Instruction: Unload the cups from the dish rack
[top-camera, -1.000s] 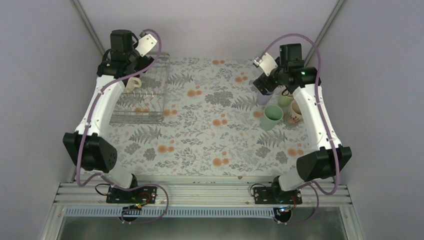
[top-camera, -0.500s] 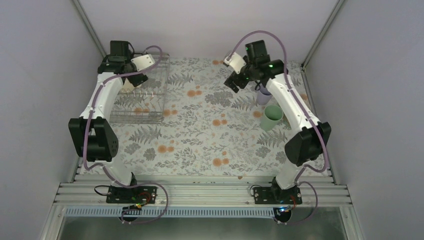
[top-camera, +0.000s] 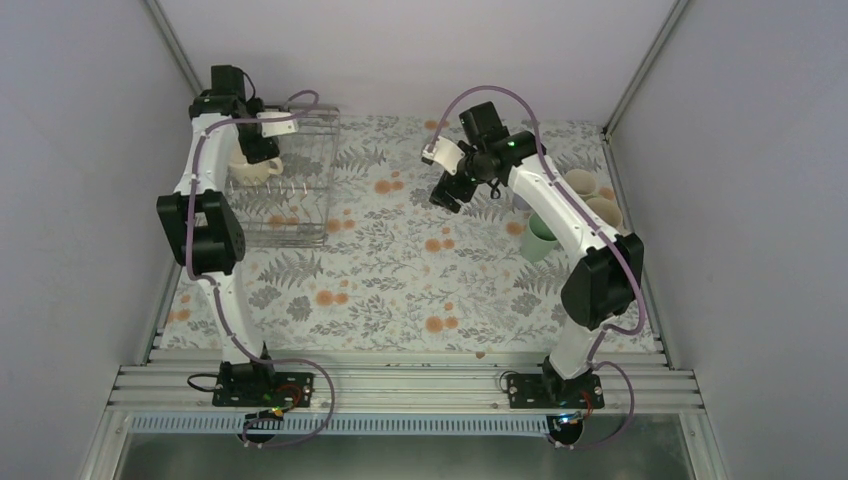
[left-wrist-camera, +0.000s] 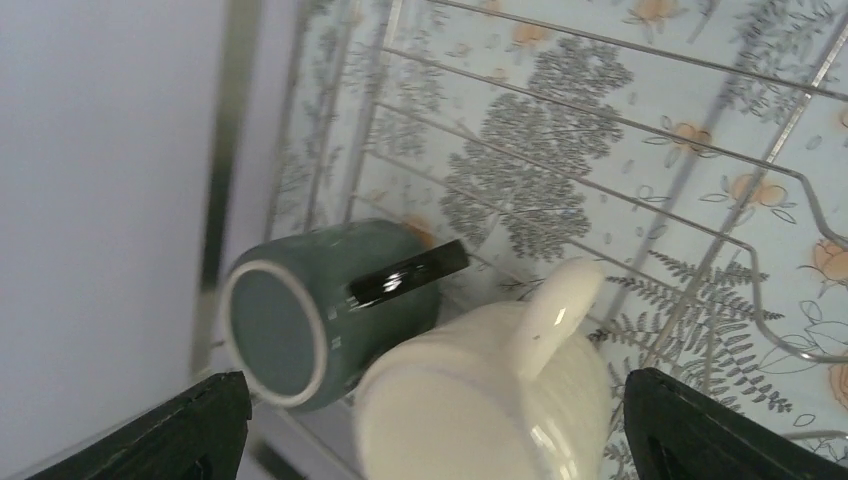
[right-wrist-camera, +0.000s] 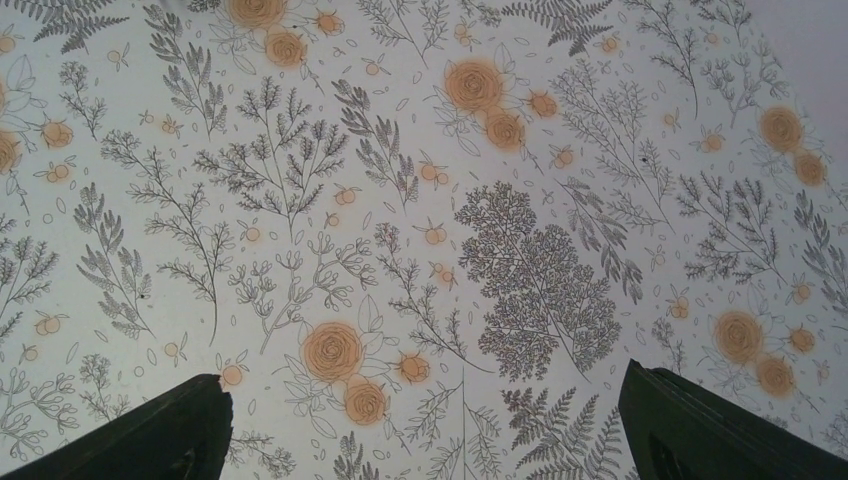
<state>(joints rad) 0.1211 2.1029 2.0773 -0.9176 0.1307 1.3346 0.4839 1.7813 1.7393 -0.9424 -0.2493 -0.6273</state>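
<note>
My left gripper lowers into the rack next, shifting onto the handle, and closes, since the cream-yellow mug's handle (top-camera: 275, 167) (left-wrist-camera: 556, 314) sticks up below my open fingers.
The silver wire dish rack (top-camera: 300, 215) stands at the far left of the table. In the left wrist view a cream-yellow mug (left-wrist-camera: 490, 400) and a dark green-black mug (left-wrist-camera: 300, 325) lie on their sides, touching, in the rack (left-wrist-camera: 735, 210). My left gripper (top-camera: 262, 148) hangs open just above them (left-wrist-camera: 430, 425), fingers either side of the cream mug. My right gripper (top-camera: 446, 193) is open and empty over the bare tablecloth (right-wrist-camera: 425, 420). The mint-green tumbler (top-camera: 540, 238) and two beige cups (top-camera: 579, 183) stand at the right. The lilac tumbler is hidden behind my right arm.
The rack sits close to the left wall (top-camera: 90, 150). The right arm's forearm (top-camera: 560, 215) stretches over the unloaded cups at the right. A floral cloth (top-camera: 400, 270) covers the table. A metal frame rail (top-camera: 400, 385) runs along the near edge.
My left gripper has moved towards the far left corner of the rack, above the two mugs. My right arm has swung left, away from the cups at the right, to the table's far middle.
</note>
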